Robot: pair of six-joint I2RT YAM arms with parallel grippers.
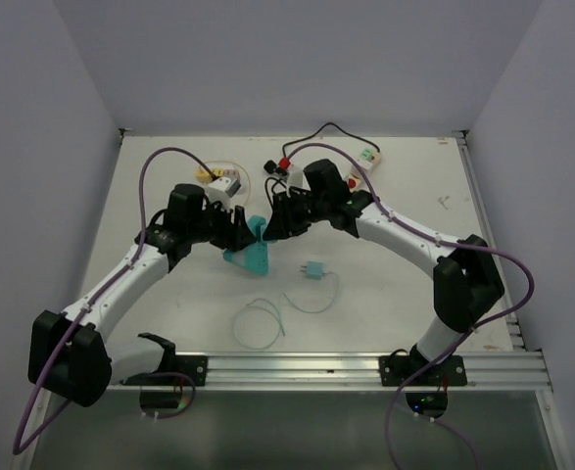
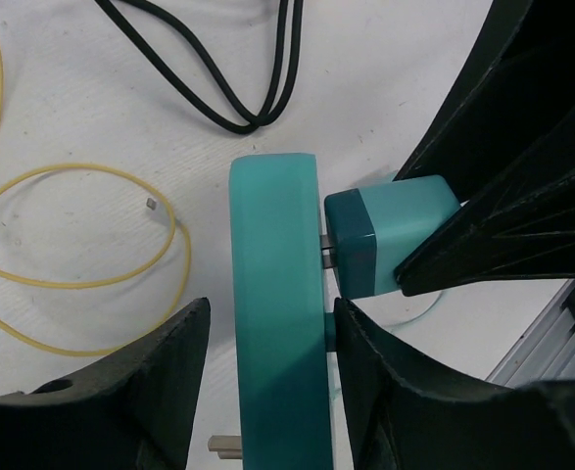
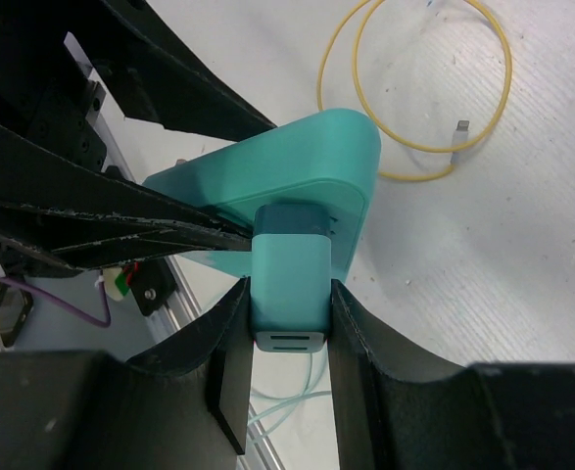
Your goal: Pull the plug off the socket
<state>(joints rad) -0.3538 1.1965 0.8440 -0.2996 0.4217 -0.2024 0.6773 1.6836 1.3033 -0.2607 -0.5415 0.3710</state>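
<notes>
I should pull my right gripper away from the socket (image 1: 255, 257) next, then move it back and down to release the plug beside the second plug, since the tabletop there is bare.
The teal socket (image 1: 255, 257) is held in the air above mid-table. It also shows in the left wrist view (image 2: 272, 294) and the right wrist view (image 3: 302, 171). My left gripper (image 1: 242, 235) (image 2: 272, 305) is closing on the socket's plate, one finger still clear of it. The light teal plug (image 2: 395, 230) (image 3: 289, 279) sticks out of the socket's face, and a sliver of its metal prongs shows between the two. My right gripper (image 1: 273, 225) (image 3: 289, 292) is shut on the plug's sides. In the top view the plug is hidden between the two grippers.
A second small teal plug (image 1: 315, 271) with a thin coiled cable lies toward the front. A yellow cable (image 2: 71, 284) and a black cable (image 2: 248, 117) lie behind the socket. A white power strip (image 1: 365, 162) sits at the back. An aluminium rail (image 1: 365, 367) runs along the front edge.
</notes>
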